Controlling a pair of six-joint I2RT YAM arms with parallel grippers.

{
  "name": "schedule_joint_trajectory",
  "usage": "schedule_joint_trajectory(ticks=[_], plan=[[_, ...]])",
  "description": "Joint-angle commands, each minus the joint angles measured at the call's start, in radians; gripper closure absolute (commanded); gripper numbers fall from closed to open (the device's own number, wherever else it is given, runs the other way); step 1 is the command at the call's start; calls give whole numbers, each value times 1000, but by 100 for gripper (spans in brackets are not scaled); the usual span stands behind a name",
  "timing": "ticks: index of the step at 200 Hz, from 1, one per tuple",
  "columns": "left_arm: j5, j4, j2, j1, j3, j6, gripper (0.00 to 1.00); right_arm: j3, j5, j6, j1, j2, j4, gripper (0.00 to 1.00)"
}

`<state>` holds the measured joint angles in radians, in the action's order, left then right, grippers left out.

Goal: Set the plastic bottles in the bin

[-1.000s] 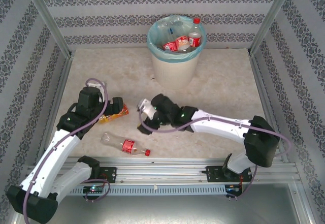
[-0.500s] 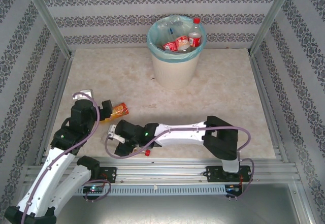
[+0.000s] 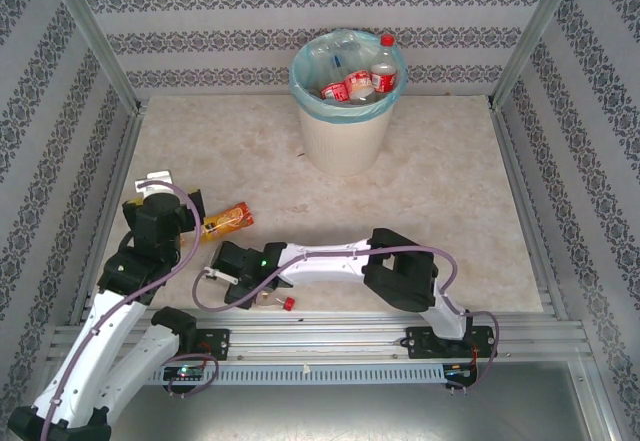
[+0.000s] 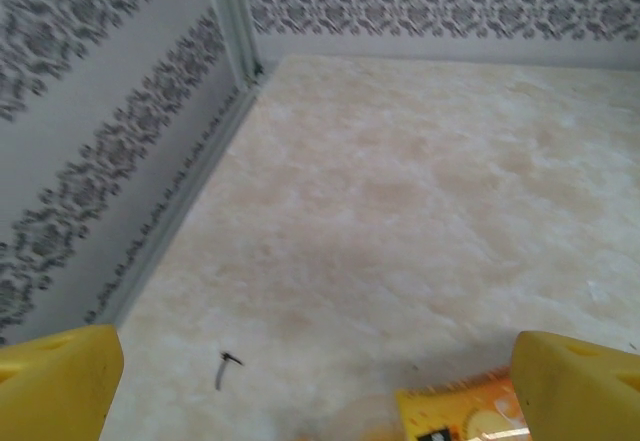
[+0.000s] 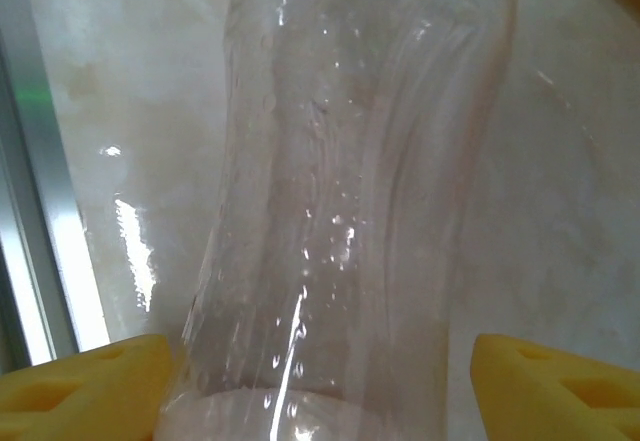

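The bottle's clear body already lies between my yellow fingertips. I will hold my right gripper low over the bottle and close the fingertips onto its sides.
The bin (image 3: 345, 126), cream-white with a turquoise liner, stands at the back with several plastic bottles (image 3: 358, 83) in it. An orange-labelled bottle (image 3: 228, 219) lies on the table at the left, just to the right of my left gripper (image 3: 194, 225). In the left wrist view that gripper (image 4: 320, 391) is wide open, with the orange label (image 4: 460, 416) low between the fingertips, close to the right one. My right gripper (image 3: 214, 277) stands open over a clear bottle with a red cap (image 3: 287, 304). Its clear body (image 5: 350, 191) lies between the yellow fingertips (image 5: 85, 386), with a gap on the right side.
Patterned walls and metal posts close off the table on three sides. A metal rail (image 3: 330, 336) runs along the near edge, close to the red-capped bottle. A small dark scrap (image 4: 225, 366) lies on the table in front of the left gripper.
My right arm has swung left and toward the near edge, coming down over the red-capped bottle. My left gripper has drawn back from the orange-labelled bottle and opened wider.
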<state>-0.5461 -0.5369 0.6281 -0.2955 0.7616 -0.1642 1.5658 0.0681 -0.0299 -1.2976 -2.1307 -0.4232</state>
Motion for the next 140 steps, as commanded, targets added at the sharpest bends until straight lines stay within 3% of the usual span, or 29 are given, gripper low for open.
schedule_joint_trajectory(ticks=[1,45,77,95,140], plan=[[-124,66,-28,-7,35,106,0,68,18,-13,15,-40,-77,22],[-140,134,-61,-7,38,164,0,138,-48,31,55,-84,-147,24],[-117,142,-36,-7,59,184,0,120,-94,47,70,-70,-164,37],[-97,149,-26,-8,74,184,0,85,-108,59,77,-38,-159,43],[-23,160,25,-7,115,181,0,-52,-93,102,123,124,-117,47]])
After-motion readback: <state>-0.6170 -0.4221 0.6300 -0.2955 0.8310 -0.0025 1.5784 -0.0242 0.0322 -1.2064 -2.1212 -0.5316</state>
